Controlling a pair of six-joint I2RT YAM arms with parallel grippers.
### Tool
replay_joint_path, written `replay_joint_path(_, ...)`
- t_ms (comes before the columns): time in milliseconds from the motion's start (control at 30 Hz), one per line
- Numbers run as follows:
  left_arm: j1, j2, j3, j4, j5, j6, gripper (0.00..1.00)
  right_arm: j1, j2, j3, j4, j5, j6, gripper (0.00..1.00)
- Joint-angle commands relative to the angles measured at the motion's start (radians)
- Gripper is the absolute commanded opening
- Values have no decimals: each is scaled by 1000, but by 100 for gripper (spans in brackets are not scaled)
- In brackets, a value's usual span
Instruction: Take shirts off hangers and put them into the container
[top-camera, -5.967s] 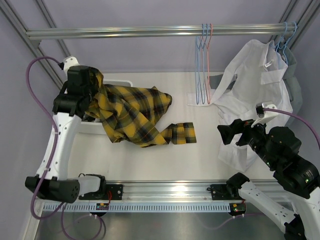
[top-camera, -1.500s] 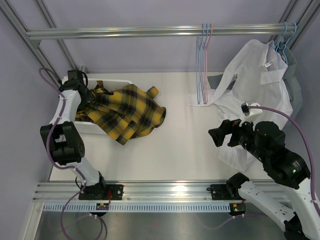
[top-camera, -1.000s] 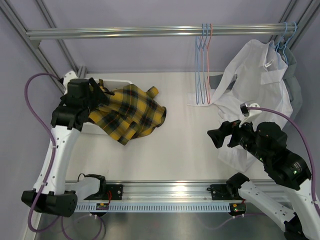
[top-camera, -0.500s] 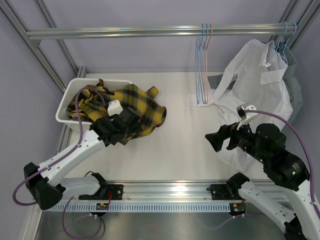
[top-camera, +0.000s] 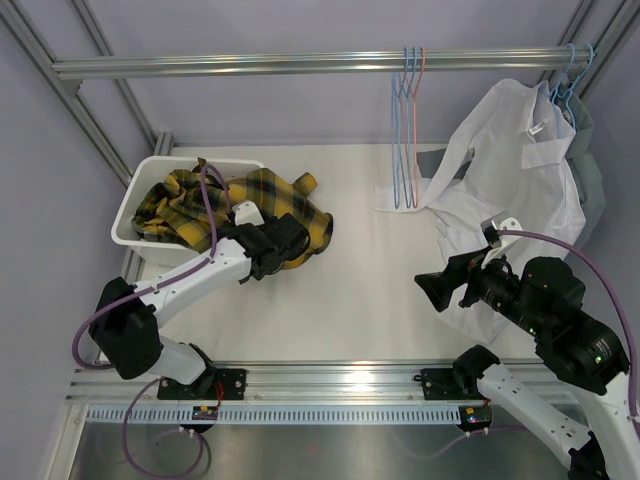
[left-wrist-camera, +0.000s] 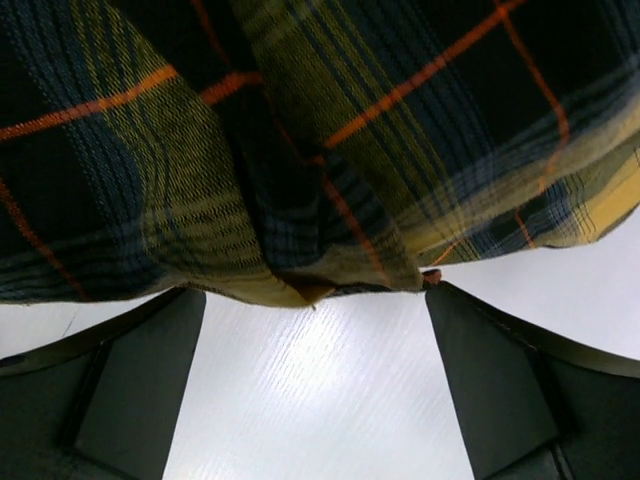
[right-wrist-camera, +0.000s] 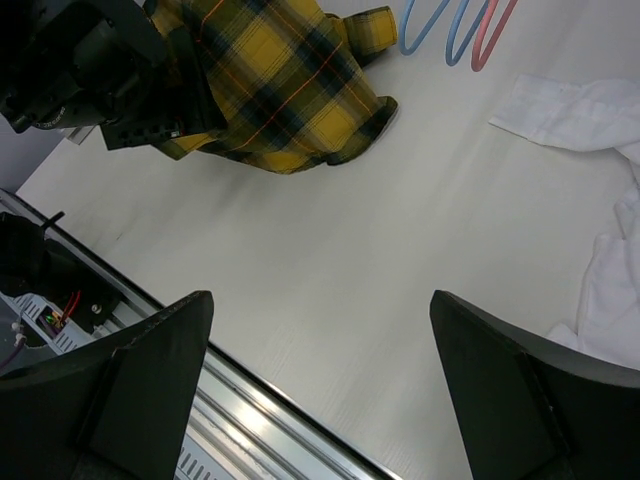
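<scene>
This part of the plaid shirt spills outside the container, so the left gripper needs to move slightly in onto the shirt's near edge and close around the shirt's fold between its fingers.
The yellow-and-black plaid shirt (top-camera: 290, 205) lies half in the white container (top-camera: 135, 215) and spills over its right rim onto the table. My left gripper (top-camera: 285, 240) is low at the spilled part's near edge, open; in the left wrist view the plaid shirt (left-wrist-camera: 320, 130) hangs just above the left gripper (left-wrist-camera: 312, 292), nothing clamped. A white shirt (top-camera: 520, 160) hangs on a light blue hanger (top-camera: 565, 85) at the right. My right gripper (top-camera: 440, 290) hovers open over bare table, left of the white shirt; in its own view the right gripper (right-wrist-camera: 320, 297) holds nothing.
Bare blue and pink hangers (top-camera: 408, 130) hang from the metal rail (top-camera: 250, 65). A white sleeve (top-camera: 400, 200) rests on the table under them. A grey garment (top-camera: 592, 160) hangs behind the white shirt. The aluminium base rail (top-camera: 330, 375) runs along the near edge.
My left arm let go of the plaid shirt at the container, swung down, and now sits at the shirt's part on the table. The right gripper dipped slightly.
</scene>
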Motion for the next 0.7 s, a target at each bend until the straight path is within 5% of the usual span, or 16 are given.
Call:
replay_joint_path(0,21,21,44,13,-119,-83,99,-2,-16,4,-24,-24,-32,99)
replay_joint_path(133,37,38,36,46,-142,-81,98,-2,-19,3,-25,-27,-41,99)
replay_joint_path(233,37,45,35,75,-155,-66,86,-2,-13,1,-27,-28,-49,99)
replay_joint_path(400,38,46,42,83,-155,-58,51,-2,-13,-5,-27,-27,-59,99)
replay_joint_path(667,37,14,61,7,-124,-58,12,-3,-7,-7,-31,-21,-64,99)
